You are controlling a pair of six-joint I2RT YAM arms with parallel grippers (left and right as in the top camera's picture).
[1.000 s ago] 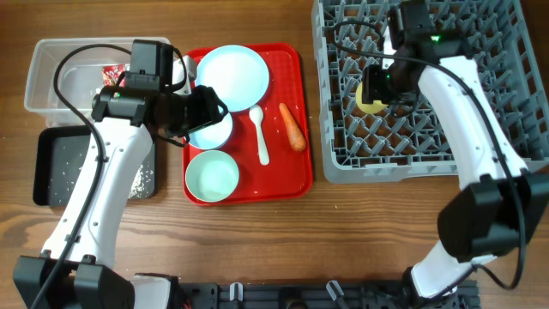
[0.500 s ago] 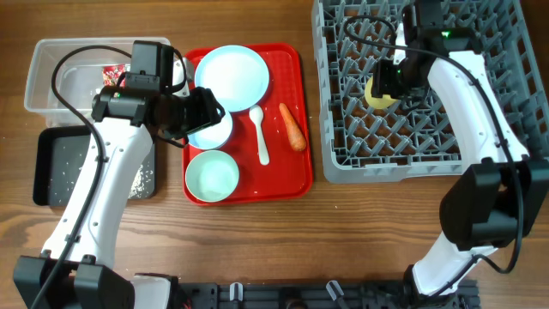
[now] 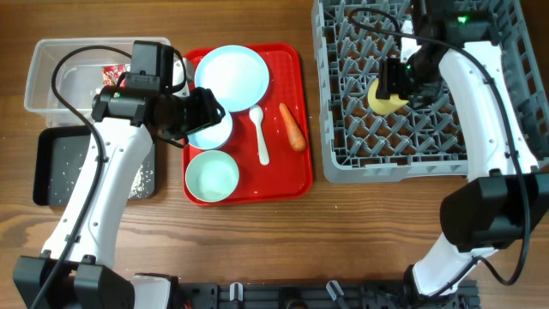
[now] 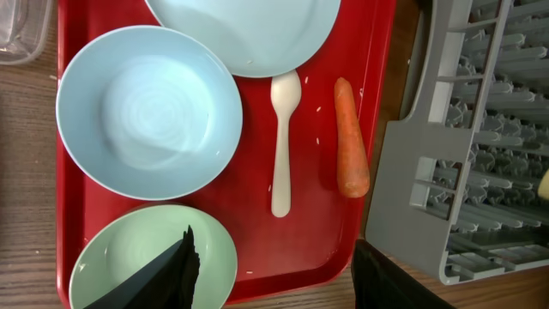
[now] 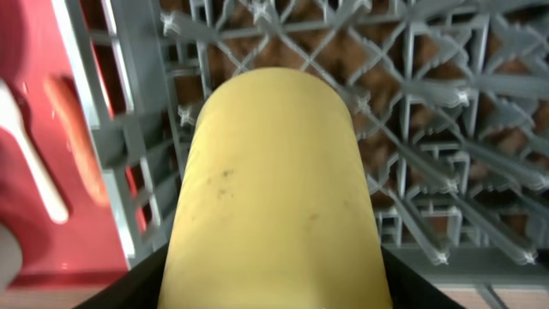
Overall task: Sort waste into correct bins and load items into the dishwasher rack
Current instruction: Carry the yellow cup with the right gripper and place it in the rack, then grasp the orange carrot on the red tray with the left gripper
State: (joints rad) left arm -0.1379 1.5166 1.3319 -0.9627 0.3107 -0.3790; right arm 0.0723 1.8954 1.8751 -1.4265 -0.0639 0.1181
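The small yellow cup (image 3: 383, 100) goes back and down to the rack's near corner (image 3: 371, 152) by the red tray next. My right gripper releases it, since that spot stands empty.
My right gripper (image 3: 396, 84) is shut on the small yellow cup (image 3: 383, 100) and holds it over the grey dishwasher rack (image 3: 395, 168). The cup fills the right wrist view (image 5: 274, 189) between the fingers (image 5: 274, 292). My left gripper (image 3: 202, 112) is open and empty, hovering over a pale blue bowl (image 3: 216, 130) on the red tray. In the left wrist view its fingers (image 4: 273, 257) straddle the tray's near edge. That view shows the blue bowl (image 4: 150, 112), a second, greenish bowl (image 4: 107, 249), the plate (image 4: 240, 30), the white spoon (image 4: 281, 137) and the carrot (image 4: 350, 142).
The red serving tray (image 3: 292, 184) lies between the arms. The clear tub (image 3: 64, 81) with the red-printed wrapper (image 3: 111, 72) is at the far left. The black tray (image 3: 56, 163) with rice grains lies in front of it.
My right gripper has carried the yellow cup rightward over the rack. The left arm has not moved.
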